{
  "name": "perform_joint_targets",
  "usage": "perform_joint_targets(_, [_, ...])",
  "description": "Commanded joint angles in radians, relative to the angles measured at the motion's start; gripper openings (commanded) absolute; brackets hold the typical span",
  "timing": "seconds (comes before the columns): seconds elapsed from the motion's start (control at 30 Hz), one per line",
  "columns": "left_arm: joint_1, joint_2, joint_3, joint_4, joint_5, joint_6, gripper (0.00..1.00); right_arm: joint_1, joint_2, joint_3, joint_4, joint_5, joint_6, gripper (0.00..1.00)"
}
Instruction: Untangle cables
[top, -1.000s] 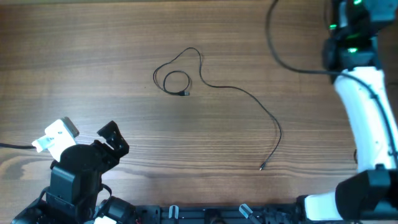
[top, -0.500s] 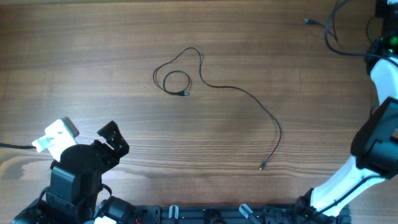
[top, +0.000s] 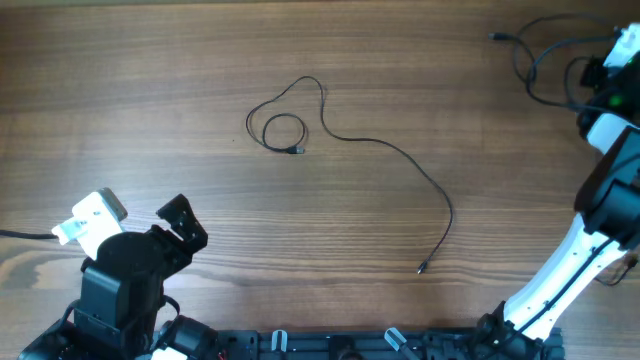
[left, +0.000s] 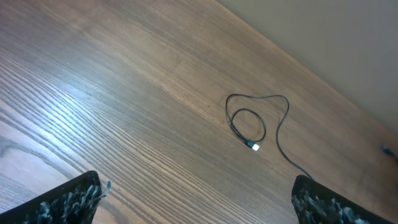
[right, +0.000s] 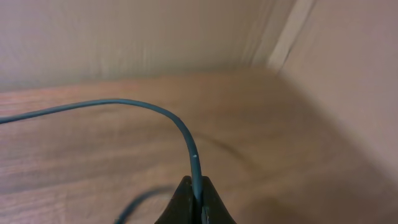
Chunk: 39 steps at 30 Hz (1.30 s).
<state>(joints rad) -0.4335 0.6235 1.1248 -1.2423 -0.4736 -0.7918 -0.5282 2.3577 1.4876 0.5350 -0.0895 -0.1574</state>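
I should move my right gripper toward the right in the overhead view next, over the bare wood by the wall (right: 280, 127), and release the dark cable there, because its loops cross.
A thin black cable (top: 385, 150) lies on the wooden table, coiled at its left end (top: 283, 130) and running down to a plug at the lower middle (top: 422, 267); it also shows in the left wrist view (left: 258, 121). A second, thicker dark cable (top: 545, 60) lies looped at the far right corner. My right gripper (right: 198, 202) is shut on this dark cable (right: 155, 115), at the table's right edge (top: 610, 60). My left gripper (left: 196, 199) is open and empty, well above the table at the near left (top: 180, 225), far from both cables.
A white tag or clip (top: 92, 217) sits on the left arm. A beige wall and corner (right: 292, 37) stand close behind the right gripper. Black fixtures (top: 330, 342) line the table's near edge.
My right arm has swung toward the far right corner, dragging the dark cable with it; the cable now lies bunched in loops there. The thin cable and left arm have not moved.
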Motion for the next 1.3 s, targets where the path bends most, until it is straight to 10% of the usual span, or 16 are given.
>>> perform_joint_targets(0.0, [0.005,-0.001,-0.003,0.002,0.002,-0.009,1.00,-0.040,0.035,0.017,0.010,-0.012,0.194,0.04])
perform_joint_targets(0.47, [0.005,-0.001,-0.003,0.002,0.002,-0.009,1.00,-0.249,0.035,0.405,-0.201,-0.060,0.194,0.04])
perform_joint_targets(0.9, [0.005,-0.001,-0.003,0.002,0.002,-0.009,1.00,-0.082,0.139,0.404,-0.290,-0.164,0.183,0.05])
perform_joint_targets(1.07, [0.005,-0.001,-0.003,0.002,0.002,-0.009,1.00,-0.024,0.166,0.403,-0.378,-0.012,0.182,0.25])
perform_joint_targets(1.17, [0.005,-0.001,-0.003,0.002,0.002,-0.009,1.00,-0.015,0.167,0.403,-0.407,-0.005,0.185,0.94])
perform_joint_targets(1.27, [0.005,-0.001,-0.003,0.002,0.002,-0.009,1.00,-0.016,0.141,0.403,-0.439,-0.015,0.184,1.00])
